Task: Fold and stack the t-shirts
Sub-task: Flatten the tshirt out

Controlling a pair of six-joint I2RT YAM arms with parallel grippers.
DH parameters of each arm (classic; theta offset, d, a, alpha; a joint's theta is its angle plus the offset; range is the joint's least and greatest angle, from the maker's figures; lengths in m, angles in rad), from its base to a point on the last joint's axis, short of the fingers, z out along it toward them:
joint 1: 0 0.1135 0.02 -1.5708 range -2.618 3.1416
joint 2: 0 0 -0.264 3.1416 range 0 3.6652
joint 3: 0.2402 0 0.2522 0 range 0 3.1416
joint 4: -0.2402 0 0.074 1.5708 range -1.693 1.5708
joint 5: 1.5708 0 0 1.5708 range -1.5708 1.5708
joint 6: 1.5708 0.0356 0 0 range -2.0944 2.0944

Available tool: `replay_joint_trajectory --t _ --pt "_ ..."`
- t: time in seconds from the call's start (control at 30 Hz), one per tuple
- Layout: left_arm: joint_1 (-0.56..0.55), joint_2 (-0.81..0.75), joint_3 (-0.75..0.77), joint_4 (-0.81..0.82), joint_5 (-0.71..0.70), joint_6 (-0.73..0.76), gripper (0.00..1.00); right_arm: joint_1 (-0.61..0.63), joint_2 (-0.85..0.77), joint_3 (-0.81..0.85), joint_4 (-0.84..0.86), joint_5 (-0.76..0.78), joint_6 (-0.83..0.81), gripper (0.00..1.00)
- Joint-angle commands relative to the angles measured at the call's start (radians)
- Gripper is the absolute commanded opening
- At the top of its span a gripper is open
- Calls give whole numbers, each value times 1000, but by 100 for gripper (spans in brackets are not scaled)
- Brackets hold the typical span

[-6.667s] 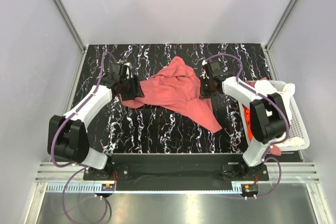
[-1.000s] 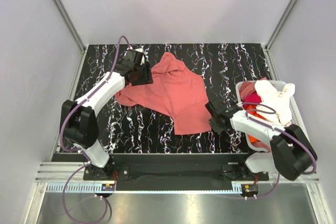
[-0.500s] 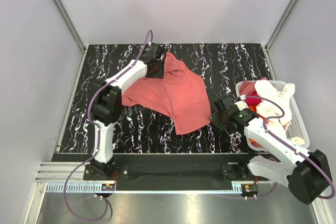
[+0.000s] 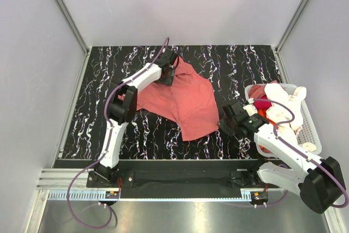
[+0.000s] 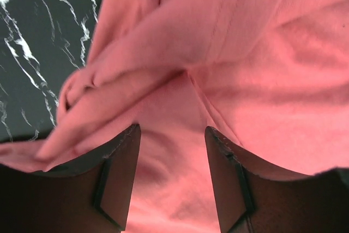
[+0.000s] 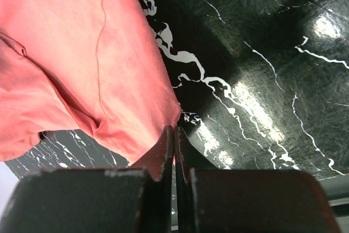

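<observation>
My left gripper should next go down onto the small pink crease point(image 5: 194, 87) just ahead of its open fingers and close them, because this raised cloth runs between the fingers.
A large salmon-pink t-shirt point(image 4: 182, 99) lies spread, still creased, on the black marbled table point(image 4: 109, 118). My left gripper point(image 4: 170, 72) is at the shirt's far edge. In the left wrist view it point(image 5: 172, 129) is open, with folds of the pink cloth point(image 5: 262, 80) lying between its fingers. My right gripper point(image 4: 224, 121) is at the shirt's near right corner. In the right wrist view it point(image 6: 174, 129) is shut on that corner of the shirt point(image 6: 82, 53). Cream point(image 4: 283, 101), magenta point(image 4: 262, 103) and orange point(image 4: 263, 143) shirts lie in the basket.
The white slatted basket point(image 4: 312, 130) stands at the table's right edge, just behind my right arm. White walls and metal posts close in the table on the left, far and right sides. Bare table point(image 6: 262, 80) shows right of the held corner.
The left gripper has moved from the shirt's left side to its far edge. The right gripper has moved from the far right to the near right with the corner; the shirt lies flatter.
</observation>
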Motion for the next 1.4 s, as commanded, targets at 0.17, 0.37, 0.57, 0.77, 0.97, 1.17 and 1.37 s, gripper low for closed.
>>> replay_joint_trajectory --t 0.17,0.37,0.57,0.77,0.97,1.17,1.37 --pt "0 2 116 21 -47 68 54 8 40 46 50 6 -26 0" --pt "-1 45 124 22 -21 63 53 8 61 69 57 3 -42 0" --pt "2 88 132 21 -17 56 52 8 55 92 58 26 -68 0" --pt "0 18 133 14 -33 53 0 7 40 124 57 62 -115 0" --pt "13 -159 407 -53 -112 94 0 -151 196 408 99 228 -389 0" --pt "39 -406 554 61 -128 8 0 -260 549 1207 29 123 -670 0" --pt "111 -743 328 151 -93 -41 0 -265 577 1432 -32 130 -799 0"
